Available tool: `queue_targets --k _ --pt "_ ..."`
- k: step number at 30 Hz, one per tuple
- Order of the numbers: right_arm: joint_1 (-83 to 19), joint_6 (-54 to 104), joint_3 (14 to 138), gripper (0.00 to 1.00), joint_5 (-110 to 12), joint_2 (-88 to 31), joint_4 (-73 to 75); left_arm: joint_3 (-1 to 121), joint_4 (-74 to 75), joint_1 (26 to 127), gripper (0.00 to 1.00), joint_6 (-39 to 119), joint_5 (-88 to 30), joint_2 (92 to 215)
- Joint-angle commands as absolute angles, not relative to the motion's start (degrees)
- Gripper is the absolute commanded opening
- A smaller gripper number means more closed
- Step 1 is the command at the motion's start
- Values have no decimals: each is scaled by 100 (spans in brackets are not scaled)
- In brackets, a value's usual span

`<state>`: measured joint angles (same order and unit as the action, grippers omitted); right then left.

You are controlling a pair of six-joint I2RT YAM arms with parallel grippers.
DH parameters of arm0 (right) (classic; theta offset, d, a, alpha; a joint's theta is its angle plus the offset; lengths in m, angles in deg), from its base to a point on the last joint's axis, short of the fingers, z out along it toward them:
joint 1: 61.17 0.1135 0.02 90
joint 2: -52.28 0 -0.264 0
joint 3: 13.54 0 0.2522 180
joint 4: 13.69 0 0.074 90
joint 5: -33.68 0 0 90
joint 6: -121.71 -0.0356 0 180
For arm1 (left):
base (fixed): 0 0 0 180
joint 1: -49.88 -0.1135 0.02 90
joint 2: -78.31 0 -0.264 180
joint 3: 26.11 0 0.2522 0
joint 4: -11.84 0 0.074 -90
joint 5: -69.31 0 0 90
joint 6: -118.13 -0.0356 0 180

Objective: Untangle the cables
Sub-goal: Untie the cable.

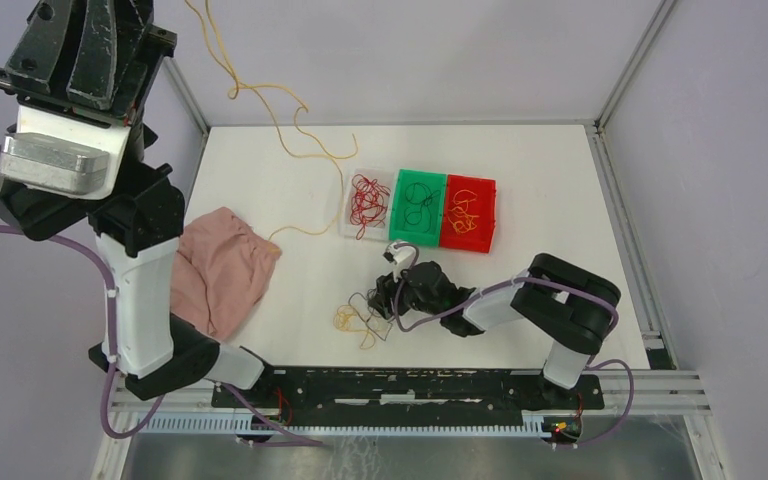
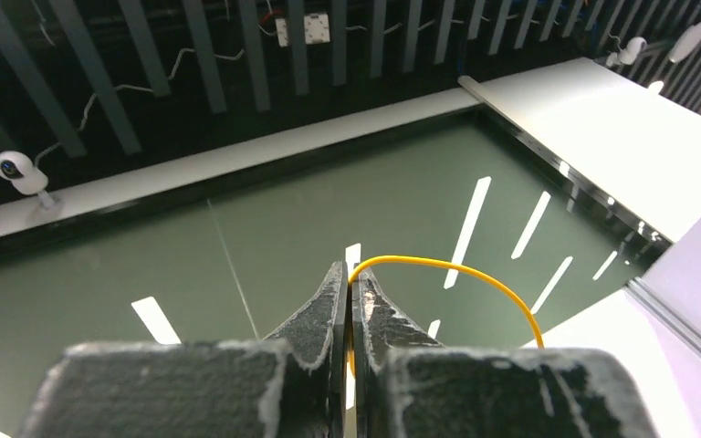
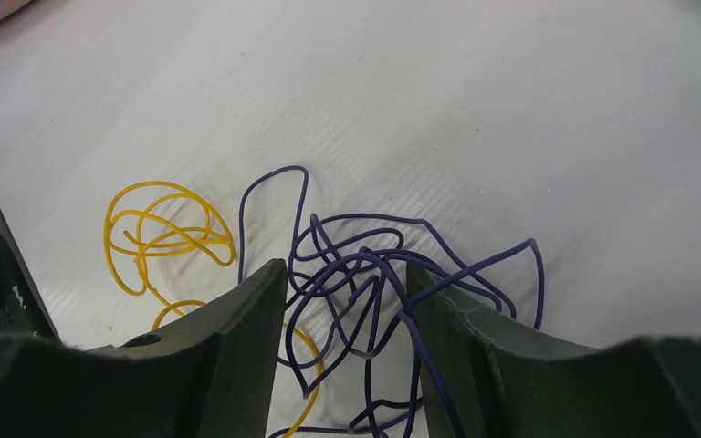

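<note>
The clear tray (image 1: 368, 204) is below my left gripper, to the gripper's right in the top view. My left gripper should next move down toward that tray and let go of the yellow cable (image 1: 232, 92).
My left gripper (image 2: 350, 272) is lifted high above the table's left side, shut on a long yellow cable (image 2: 456, 267). That cable (image 1: 232, 92) hangs down and snakes across the white table. My right gripper (image 3: 345, 267) is low near the front, open, with its fingers either side of a tangle of dark blue cables (image 3: 374, 269). A yellow coil (image 3: 160, 233) lies to the left of the tangle. From above, the right gripper (image 1: 388, 297) sits at the edge of this small pile (image 1: 360, 316).
Three trays stand side by side at mid-table: a clear tray (image 1: 346, 205) with red cables, a green tray (image 1: 401, 200) with dark ones, and a red tray (image 1: 490, 215) with yellow ones. A pink cloth (image 1: 220, 265) lies at the left, beside the left arm (image 1: 145, 300).
</note>
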<state>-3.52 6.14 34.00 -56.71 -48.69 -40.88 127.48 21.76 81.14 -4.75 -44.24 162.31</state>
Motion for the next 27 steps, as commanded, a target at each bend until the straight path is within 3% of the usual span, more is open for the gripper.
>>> queue_targets --k 1,9,19,27 --pt "-363 528 3345 61 -5773 -4328 -4217 12228 1979 8134 3 -537 -4495 15834" --pt "-352 1241 4276 79 -5406 -2349 -2685 10376 1276 8134 3 -223 -4999 14972" --pt "-392 2697 5375 88 -6216 -777 -231 9139 125 8134 3 -162 -5923 14411" --pt "-486 3728 6373 89 -7557 -492 1602 8621 -5 8136 3 -516 -6147 14176"
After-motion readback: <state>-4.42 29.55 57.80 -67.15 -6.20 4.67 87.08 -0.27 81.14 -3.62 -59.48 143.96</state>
